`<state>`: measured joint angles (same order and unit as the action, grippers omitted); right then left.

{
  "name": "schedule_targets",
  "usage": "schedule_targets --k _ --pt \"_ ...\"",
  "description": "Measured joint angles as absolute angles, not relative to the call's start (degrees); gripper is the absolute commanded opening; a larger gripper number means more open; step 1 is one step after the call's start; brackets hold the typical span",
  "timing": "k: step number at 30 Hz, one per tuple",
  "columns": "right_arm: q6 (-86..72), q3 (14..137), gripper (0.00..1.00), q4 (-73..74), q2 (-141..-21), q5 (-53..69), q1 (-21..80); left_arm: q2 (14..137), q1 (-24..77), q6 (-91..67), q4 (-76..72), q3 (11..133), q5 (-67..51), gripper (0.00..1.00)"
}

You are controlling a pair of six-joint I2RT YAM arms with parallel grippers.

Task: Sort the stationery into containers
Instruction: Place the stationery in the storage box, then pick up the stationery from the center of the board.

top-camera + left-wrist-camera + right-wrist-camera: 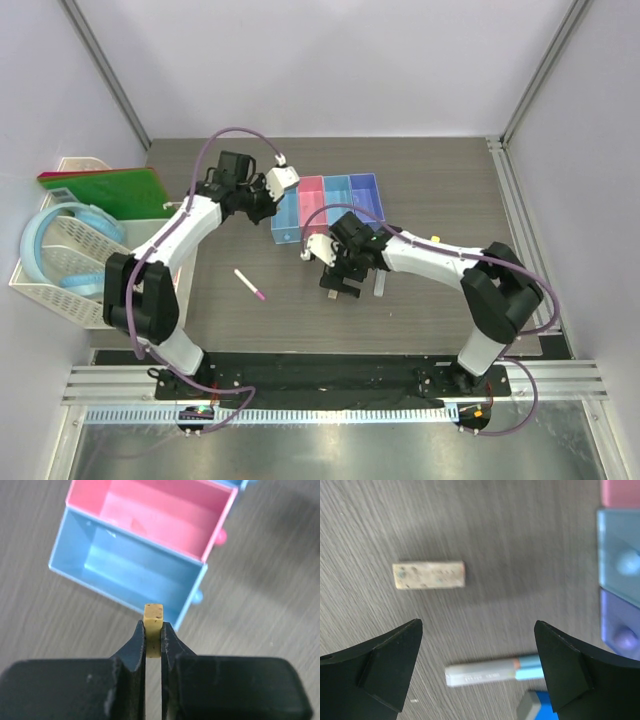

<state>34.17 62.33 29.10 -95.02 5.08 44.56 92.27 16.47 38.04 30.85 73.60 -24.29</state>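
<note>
The robot's left gripper will next go down and shift the yellow stick (153, 614) over the empty bottom of the light blue bin, where it should let the stick go.
My left gripper (153, 627) is shut on a small yellow stick (153, 614), whose square end pokes out above the fingertips. It hovers just short of the near end of the light blue bin (135, 572), with the pink bin (155, 515) behind. The containers (330, 203) stand mid-table, and the left gripper (262, 208) is at their left end. My right gripper (478, 625) hangs open over the table. Under it lie a pale blue tube (492, 672), a tan piece (429, 575) and a corner of a blue block (537, 707). A white pen with a pink tip (250, 285) lies to the left.
A white lattice basket (70, 275) at the far left holds a big blue hoop (40, 240), with a green board (105, 190) leaning behind it. The light blue (620, 555) and purple (620, 625) bins lie behind my right gripper (341, 288).
</note>
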Motion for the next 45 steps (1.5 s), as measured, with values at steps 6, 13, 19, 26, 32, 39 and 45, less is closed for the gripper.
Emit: schedule_targets --k 6,13,19,26,32,39,45 --pt "33.9 62.7 1.00 28.8 -99.5 4.6 48.6 99.7 19.7 35.5 26.5 77.3 -23.0 0.00" --pt "33.8 64.8 1.00 28.7 -100.7 4.5 51.7 107.2 20.1 34.6 25.3 79.9 -20.3 0.00" --pt "33.5 65.5 1.00 28.6 -102.4 4.6 52.6 108.4 20.0 34.6 24.4 80.0 -19.0 0.05" --pt "32.9 66.3 0.88 28.1 -104.0 3.8 52.7 108.4 20.0 34.9 23.9 80.0 -18.8 0.38" --pt "32.6 67.0 0.81 27.5 -104.8 3.5 52.7 108.4 20.0 34.9 23.7 79.9 -18.8 0.51" --pt "32.6 67.0 0.76 27.3 -104.8 3.4 52.8 104.1 20.0 34.9 23.8 76.4 -18.8 0.55" --pt "32.8 66.4 0.41 26.4 -104.6 3.2 52.8 95.2 20.0 34.4 23.3 74.2 -19.1 0.58"
